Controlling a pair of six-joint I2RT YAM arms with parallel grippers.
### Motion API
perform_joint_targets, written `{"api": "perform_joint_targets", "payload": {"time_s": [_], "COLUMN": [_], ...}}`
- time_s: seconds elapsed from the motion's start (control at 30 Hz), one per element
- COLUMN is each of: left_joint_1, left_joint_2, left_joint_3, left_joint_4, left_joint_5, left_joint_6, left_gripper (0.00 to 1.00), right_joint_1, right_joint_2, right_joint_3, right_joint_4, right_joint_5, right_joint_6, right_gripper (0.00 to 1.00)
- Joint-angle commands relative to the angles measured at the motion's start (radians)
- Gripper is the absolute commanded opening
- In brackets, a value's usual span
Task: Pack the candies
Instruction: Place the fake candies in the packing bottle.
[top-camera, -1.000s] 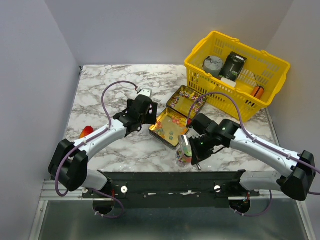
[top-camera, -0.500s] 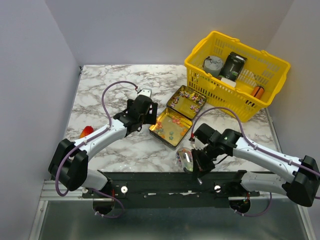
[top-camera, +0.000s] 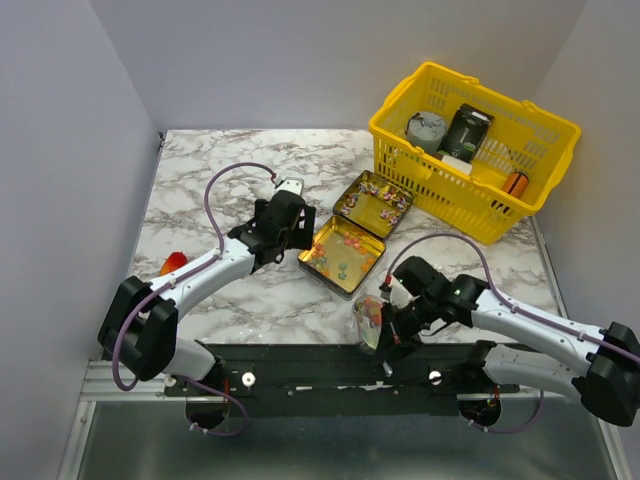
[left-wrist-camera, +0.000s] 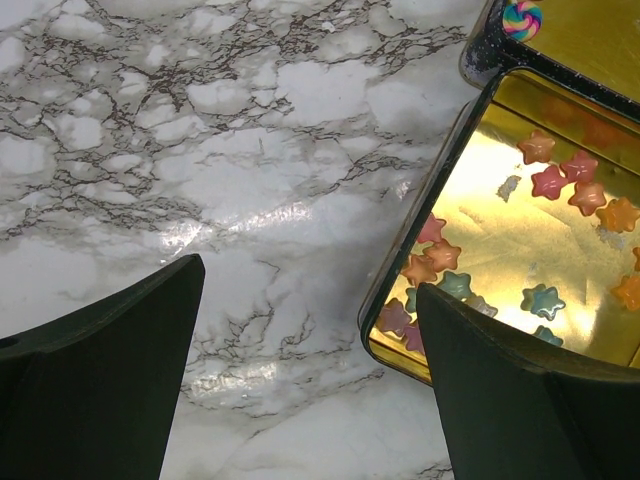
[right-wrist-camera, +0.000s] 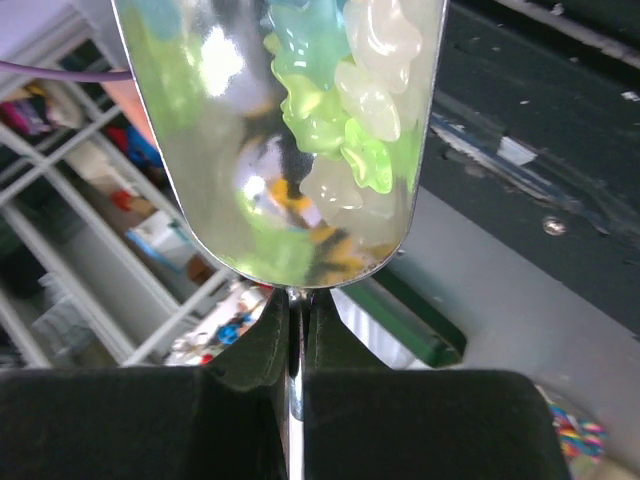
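My right gripper needs to tip the candies left in the scoop into the bottle next, and only then swing outward and down and release the scoop (top-camera: 368, 320) by the yellow basket, on the marble tabletop to the gripper's right in the top view.
Small star-shaped candies (left-wrist-camera: 560, 180) in orange, pink and teal lie in an open gold tin (top-camera: 308, 254) at mid table, and round swirl candies lie in its hinged lid (top-camera: 372, 203). My left gripper (left-wrist-camera: 308, 285) hangs open just above the marble, with its right finger over the tin's left rim (left-wrist-camera: 420, 235). My right gripper (right-wrist-camera: 298, 300) is shut on the thin handle of a shiny metal scoop (right-wrist-camera: 230, 170). The scoop (top-camera: 368, 320) carries green, white and blue candies (right-wrist-camera: 350, 110) near the table's front edge, below the tin.
A yellow basket (top-camera: 470, 210) at the back right holds a round tin, a black box and an orange cylinder (top-camera: 515, 184). An orange-red lump (top-camera: 172, 264) lies at the left by the left arm. A black rail (top-camera: 300, 365) runs along the near edge.
My right arm has drawn the scoop back from beside the tin toward the near edge of the table. The left arm has stayed where it was.
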Motion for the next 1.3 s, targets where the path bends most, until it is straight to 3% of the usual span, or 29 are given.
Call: {"api": "perform_joint_targets", "payload": {"time_s": [0.0,0.33,0.6,1.07,1.27], "left_joint_1": [0.006,0.008,0.012,0.018,0.021], "left_joint_2": [0.015,0.02,0.023,0.029,0.028], "left_joint_3": [-0.008,-0.005,-0.002,-0.002,-0.005], "left_joint_4": [0.007,0.002,0.007,0.013,0.013], "left_joint_5": [-0.031,-0.036,-0.041,-0.042,-0.047], "left_joint_6": [-0.01,-0.01,-0.008,-0.005,-0.005], "left_gripper": [0.99,0.99,0.99,0.99,0.99], "right_joint_1": [-0.028,-0.12,-0.152,-0.179,-0.182], "right_joint_2": [-0.035,-0.096,-0.231,-0.202,-0.227], "right_joint_3": [-0.069,-0.156,-0.271,-0.234,-0.25], "right_joint_4": [0.095,0.185,0.394,0.488,0.599], "right_joint_5": [-0.088,-0.177,-0.278,-0.304,-0.321], "right_joint_6": [0.139,0.289,0.591,0.656,0.774], "right_gripper": [0.01,0.01,0.01,0.01,0.01]}}
